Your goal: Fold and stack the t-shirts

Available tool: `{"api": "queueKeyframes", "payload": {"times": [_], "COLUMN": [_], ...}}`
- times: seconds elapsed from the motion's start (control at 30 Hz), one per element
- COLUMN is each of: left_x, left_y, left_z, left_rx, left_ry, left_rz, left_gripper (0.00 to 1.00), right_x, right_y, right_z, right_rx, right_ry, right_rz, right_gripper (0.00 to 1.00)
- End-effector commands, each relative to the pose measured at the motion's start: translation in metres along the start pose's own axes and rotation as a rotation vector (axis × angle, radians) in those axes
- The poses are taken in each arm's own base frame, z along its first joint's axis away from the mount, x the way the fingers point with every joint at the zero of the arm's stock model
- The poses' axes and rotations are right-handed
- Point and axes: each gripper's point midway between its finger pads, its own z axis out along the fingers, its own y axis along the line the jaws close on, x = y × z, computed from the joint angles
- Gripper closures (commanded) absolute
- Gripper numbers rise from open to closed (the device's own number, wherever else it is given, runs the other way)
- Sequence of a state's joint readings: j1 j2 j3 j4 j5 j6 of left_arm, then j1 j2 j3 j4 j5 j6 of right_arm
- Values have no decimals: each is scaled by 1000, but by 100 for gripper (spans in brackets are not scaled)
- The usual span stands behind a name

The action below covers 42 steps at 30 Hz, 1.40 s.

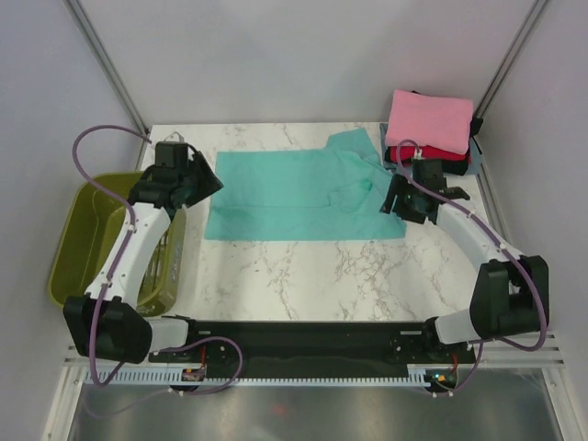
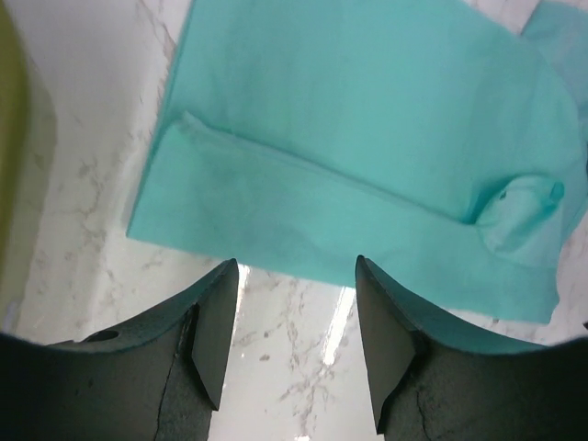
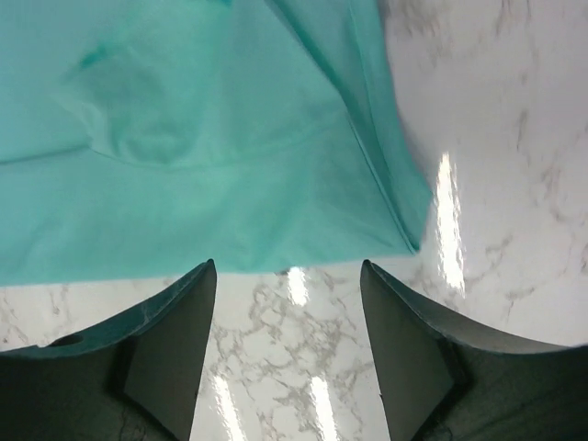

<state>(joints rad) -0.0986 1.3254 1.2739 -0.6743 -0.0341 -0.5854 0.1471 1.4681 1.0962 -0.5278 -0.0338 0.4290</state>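
Observation:
My right gripper should go down and to the right in the wrist view next, onto the teal t-shirt's near corner, because that corner is past the gripper's open fingers.
A teal t-shirt [image 1: 294, 193] lies flat on the marble table [image 1: 303, 276], partly folded, one sleeve sticking out toward the back right. In the back right corner sits a stack of folded t-shirts, pink [image 1: 429, 121] on top, with red [image 1: 399, 154] and black ones under it. My left gripper [image 1: 209, 182] hovers just off the shirt's left edge, open, with only bare marble between its fingers [image 2: 220, 322]. At the shirt's right edge my right gripper [image 1: 397, 200] is open too and holds nothing. The teal cloth [image 2: 367, 156] [image 3: 184, 138] fills the upper part of both wrist views.
An olive-green plastic basket [image 1: 87, 241] stands on the table's left end, under the left arm. Aluminium frame posts [image 1: 110, 69] rise at the back corners. The stack lies close behind the right gripper.

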Motion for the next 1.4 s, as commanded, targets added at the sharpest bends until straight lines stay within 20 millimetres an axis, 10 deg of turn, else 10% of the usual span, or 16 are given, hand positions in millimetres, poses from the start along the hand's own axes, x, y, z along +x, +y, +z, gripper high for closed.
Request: {"api": "queueKeyframes", "payload": {"times": [0.0, 0.2, 0.5, 0.83, 0.93, 1.07, 1.37], "left_x": [46, 115, 122, 123, 121, 120, 128], "left_y": [-7, 12, 36, 68, 76, 85, 118], "left_z": [3, 22, 36, 51, 53, 55, 62], "left_rx": [53, 15, -83, -203, -232, -278, -425], "left_ry": [67, 197, 154, 138, 123, 98, 68], "left_rz": [15, 40, 29, -27, -43, -50, -48], "left_gripper": [39, 41, 41, 43, 44, 46, 44], "right_x": [37, 70, 52, 76, 75, 76, 67], "right_y": [-27, -51, -55, -79, -80, -74, -75], "right_z": [8, 19, 44, 56, 59, 58, 45], "right_rx": [-19, -36, -68, -24, -31, -68, -66], "right_ry": [26, 49, -24, 18, 26, 35, -10], "right_rz": [123, 209, 272, 294, 292, 292, 289], "right_gripper": [28, 34, 37, 39, 51, 99, 100]}}
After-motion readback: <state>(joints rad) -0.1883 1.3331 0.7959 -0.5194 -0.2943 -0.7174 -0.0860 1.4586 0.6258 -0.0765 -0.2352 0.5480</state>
